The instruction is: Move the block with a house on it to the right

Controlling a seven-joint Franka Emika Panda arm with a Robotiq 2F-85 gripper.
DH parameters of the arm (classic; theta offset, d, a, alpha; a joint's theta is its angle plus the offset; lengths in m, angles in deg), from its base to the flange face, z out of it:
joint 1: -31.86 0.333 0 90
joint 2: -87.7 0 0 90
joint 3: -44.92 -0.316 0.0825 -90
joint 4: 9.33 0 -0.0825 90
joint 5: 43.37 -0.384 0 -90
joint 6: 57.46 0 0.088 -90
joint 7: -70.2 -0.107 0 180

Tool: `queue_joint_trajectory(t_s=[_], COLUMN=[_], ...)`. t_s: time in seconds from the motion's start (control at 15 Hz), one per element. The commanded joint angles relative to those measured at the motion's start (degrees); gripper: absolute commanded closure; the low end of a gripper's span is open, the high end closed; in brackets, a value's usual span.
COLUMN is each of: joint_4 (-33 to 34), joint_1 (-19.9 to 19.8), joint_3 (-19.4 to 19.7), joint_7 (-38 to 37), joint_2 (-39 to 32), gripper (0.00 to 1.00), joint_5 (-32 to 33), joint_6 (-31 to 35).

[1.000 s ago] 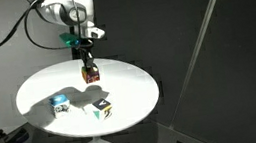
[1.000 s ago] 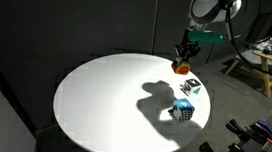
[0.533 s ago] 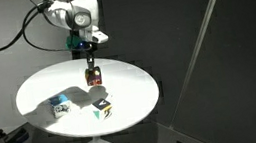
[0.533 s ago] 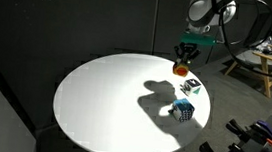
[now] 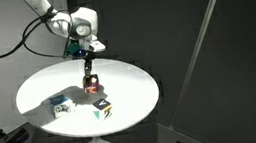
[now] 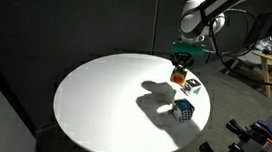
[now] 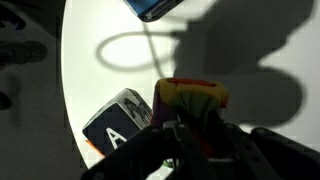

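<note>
The gripper next brings the block (image 7: 190, 100) down to the table (image 7: 179, 84) beside the white cube, toward the blue-and-white cube, before opening, since it still hangs above the table.
The block with a house on it (image 5: 92, 85) is a small orange-yellow cube with a red picture. My gripper (image 5: 89, 77) is shut on it and holds it low over the round white table (image 5: 129, 81). In an exterior view the block (image 6: 178, 77) hangs in my gripper (image 6: 180, 70) just beside the white cube with green and dark marks (image 6: 190, 86). In the wrist view the block (image 7: 190, 100) fills the space between my dark fingers (image 7: 188, 128).
A blue-and-white cube (image 5: 102, 107) (image 6: 183, 110) sits near the table's edge. The white cube with marks (image 5: 61, 106) (image 7: 120, 118) lies near the held block. A blue object (image 7: 155, 8) shows at the wrist view's top. A chair (image 6: 258, 60) stands beyond the table.
My gripper has moved down with the block. The two other cubes have not moved.
</note>
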Motion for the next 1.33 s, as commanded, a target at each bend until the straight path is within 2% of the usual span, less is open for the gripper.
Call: queue_joint_trajectory(t_s=[0.0,0.27,0.33,0.73,0.8,1.27], joint_4=[2.7,3.5,1.9,2.5,2.4,3.5], joint_1=[0.6,0.5,0.7,0.8,0.9,1.4], joint_3=[0.3,0.0,0.3,0.3,0.4,1.2], joint_7=[-2.8,-2.6,-2.3,-2.2,-2.7,-6.3], joint_2=[-3.2,-4.5,-3.9,-4.3,-4.1,-5.7], gripper=[0.94,0.93,0.77,0.78,0.92,0.92], joint_5=[-0.9,-1.2,-0.2,-0.2,-0.1,0.0], joint_6=[0.1,-0.1,0.4,0.4,0.2,-0.4])
